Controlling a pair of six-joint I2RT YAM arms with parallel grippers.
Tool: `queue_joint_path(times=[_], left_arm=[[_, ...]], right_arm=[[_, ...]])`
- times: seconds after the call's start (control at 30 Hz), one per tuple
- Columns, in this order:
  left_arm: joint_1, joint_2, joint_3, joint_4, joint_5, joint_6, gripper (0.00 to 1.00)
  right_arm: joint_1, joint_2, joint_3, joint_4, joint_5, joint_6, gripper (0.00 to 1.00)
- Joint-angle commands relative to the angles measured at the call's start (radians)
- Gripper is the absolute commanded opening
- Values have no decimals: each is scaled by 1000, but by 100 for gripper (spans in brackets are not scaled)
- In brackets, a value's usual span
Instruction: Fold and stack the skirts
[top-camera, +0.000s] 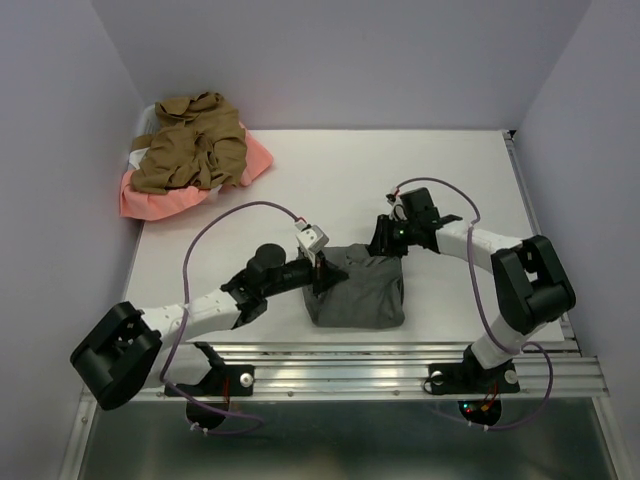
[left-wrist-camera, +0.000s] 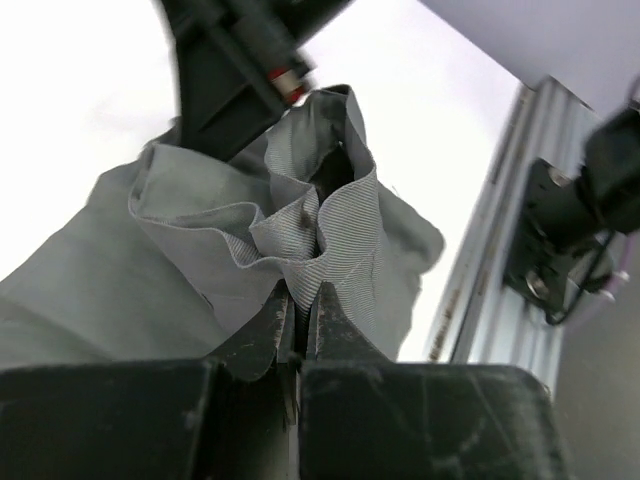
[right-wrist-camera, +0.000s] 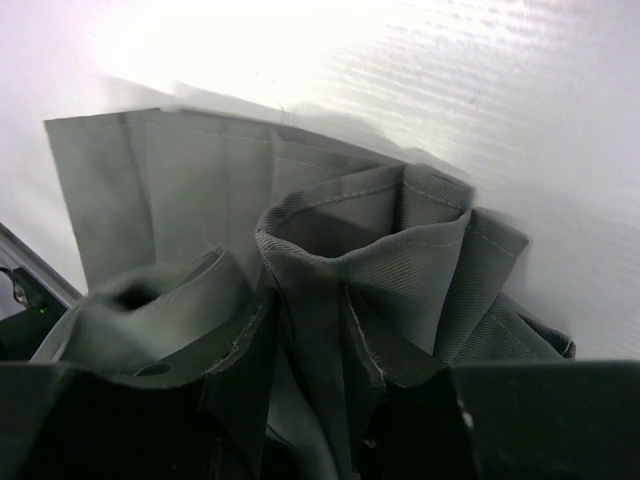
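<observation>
My left gripper moves the skirt's pinched fold outward next, away from the metal bar, before opening, since the grey skirt (top-camera: 360, 292) lies close to the bar.
The grey skirt (top-camera: 360, 292) lies folded into a rough square at the table's front centre. My left gripper (top-camera: 318, 266) is at its upper left corner, shut on a bunched fold of the grey skirt (left-wrist-camera: 200, 230), with the jaws of the left gripper (left-wrist-camera: 302, 290) nearly together. My right gripper (top-camera: 383, 240) is at the upper right corner. In the right wrist view its jaws (right-wrist-camera: 310, 300) stand apart, with a raised fold of the grey skirt (right-wrist-camera: 400, 250) loose between them. The tan-brown skirt (top-camera: 190, 145) lies crumpled on the salmon-pink skirt (top-camera: 160, 200) at the back left.
A white basket edge (top-camera: 137, 143) peeks out behind the tan and pink pile. A metal rail (top-camera: 400, 360) runs along the near table edge, just below the grey skirt. Pale walls close in the left, back and right sides.
</observation>
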Motion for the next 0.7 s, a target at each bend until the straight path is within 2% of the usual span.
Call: queue_joint_path(times=[0.0, 0.13, 0.27, 0.4, 0.43, 0.5, 0.53, 0.67], left_arm=[[45, 45, -9, 105, -86, -55, 0], [71, 117, 3, 120, -89, -65, 0], [93, 175, 20, 120, -86, -74, 0], [105, 229, 61, 79, -116, -83, 0], [108, 238, 69, 66, -126, -91, 0], [119, 264, 86, 40, -149, -118, 0], [120, 271, 100, 30, -150, -124, 0], [121, 280, 149, -101, -251, -172, 4]], right_arm=[[9, -72, 85, -93, 31, -49, 39], [9, -92, 144, -154, 69, -74, 51], [9, -103, 193, -203, 157, -82, 55], [9, -123, 256, -231, 175, -96, 60], [9, -129, 262, -235, 175, -97, 63], [9, -156, 268, -243, 169, -103, 78], [9, -168, 261, -243, 169, -106, 100], [9, -245, 221, -248, 151, -112, 100]])
